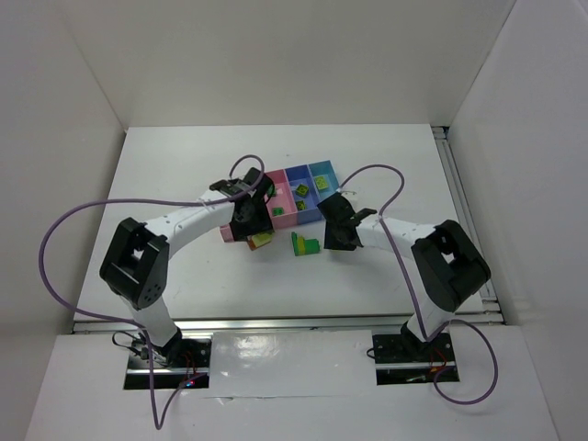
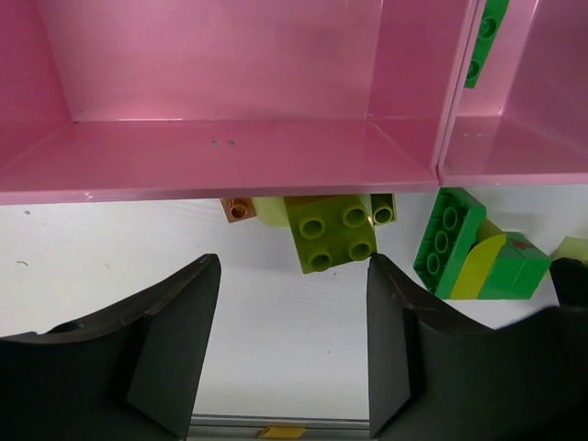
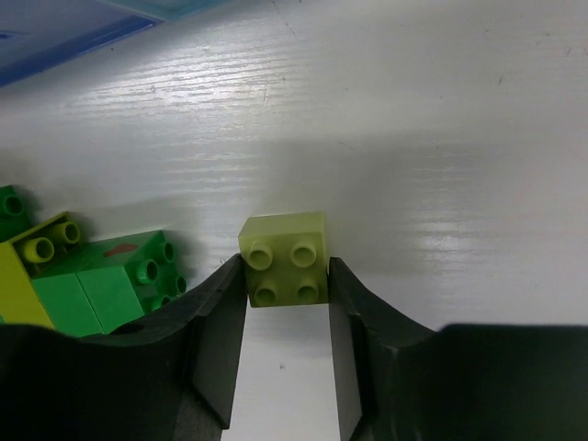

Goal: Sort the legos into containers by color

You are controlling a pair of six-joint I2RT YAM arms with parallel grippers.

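Observation:
My right gripper is going to move up and outward next, over the tray's light blue section (image 1: 327,186), to let go of the pale lime brick, because a brick of similar color already lies there.
The tray (image 1: 292,173) lies mid-table with several small legos in its narrow pink, periwinkle and light blue compartments. My left gripper (image 1: 250,223) is open and empty at the large pink compartment's near wall (image 2: 230,156). Just ahead of it (image 2: 292,276) lie a lime brick (image 2: 331,231) and an orange-brown brick (image 2: 238,209). A green and yellow cluster (image 2: 450,241) lies to its right and also shows in the top view (image 1: 305,244). My right gripper (image 1: 329,237) is shut on a pale yellow-green brick (image 3: 285,259), low over the table beside that cluster (image 3: 110,285).
A dark green brick (image 2: 484,41) lies in the narrow pink compartment. A blue corner of the tray (image 3: 64,28) shows far left of my right gripper. White walls close in the table on three sides. Purple cables arc over both arms.

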